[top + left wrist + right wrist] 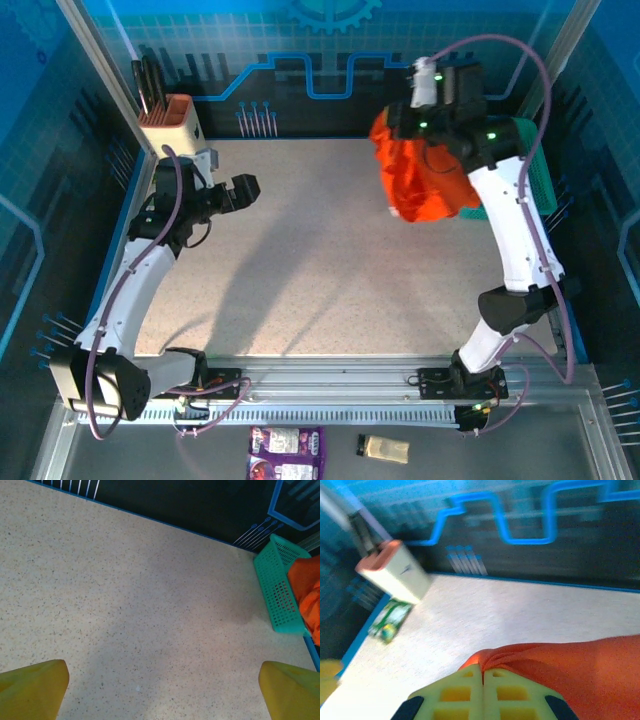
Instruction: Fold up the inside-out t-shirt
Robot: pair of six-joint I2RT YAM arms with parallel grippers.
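My right gripper brings the t-shirt [422,180] down over the table's bare middle next and releases it, since that clear space lies below it, toward my left gripper.
The inside-out t-shirt [422,180] is a bright orange bunch hanging over the table's far right, lifted off the surface. My right gripper [404,128] holds it from above. In the right wrist view the right gripper [482,670] has its jaws pressed together on a pinched fold of the t-shirt [580,670]. My left gripper [246,189] hovers over the left side of the table, well away from the cloth. In its own view the left gripper [162,690] is open, yellow fingertips [32,687] wide apart over bare tabletop, with an edge of the t-shirt [307,592] at the right.
A teal-green mesh basket [532,165] stands at the far right edge behind the right arm, with the cloth hanging in front of it. A white and orange holder [172,122] sits at the back left corner. A green packet [390,620] lies near it.
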